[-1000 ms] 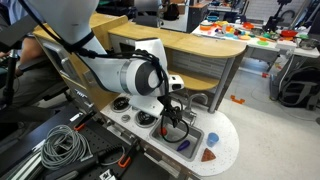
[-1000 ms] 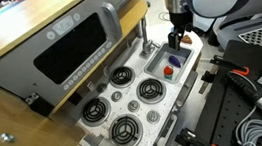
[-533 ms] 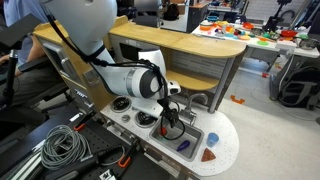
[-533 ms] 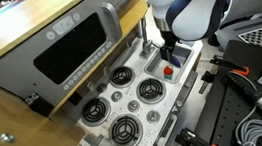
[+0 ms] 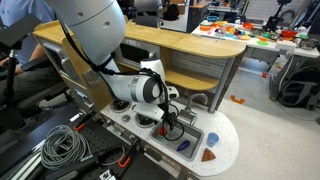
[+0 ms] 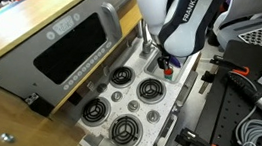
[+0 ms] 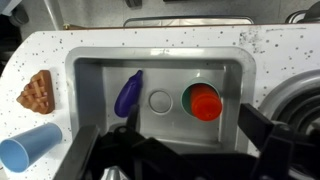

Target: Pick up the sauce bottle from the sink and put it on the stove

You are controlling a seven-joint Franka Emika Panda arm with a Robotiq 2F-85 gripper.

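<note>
The sauce bottle's red cap (image 6: pixel 168 72) (image 7: pixel 206 101) is still ahead of the gap between my open fingers, so my gripper will next move down toward the sauce bottle, with a finger passing on each side of that cap.
The sauce bottle (image 7: pixel 205 102), red, stands in a green cup in the right part of the grey sink (image 7: pixel 100 75). Its red top also shows in an exterior view (image 6: pixel 167 72). My gripper (image 7: pixel 195 140) hangs above the sink with its jaws open and empty, the bottle standing just ahead of the gap between them. One dark finger (image 7: pixel 272 128) shows at the right. In an exterior view the gripper (image 5: pixel 172 124) hangs above the sink. The stove burners (image 6: pixel 126 129) lie beside the sink.
A purple eggplant (image 7: pixel 128 92) lies in the sink left of the drain. A blue cup (image 7: pixel 25 152) and a brown pie slice (image 7: pixel 38 92) sit on the speckled counter. The faucet (image 7: pixel 185 20) stands behind the sink. The toy oven (image 6: pixel 72 45) rises behind the burners.
The arm has swung over the sink and lowered, and the gripper now sits closer above the bottle. The bottle has not moved.
</note>
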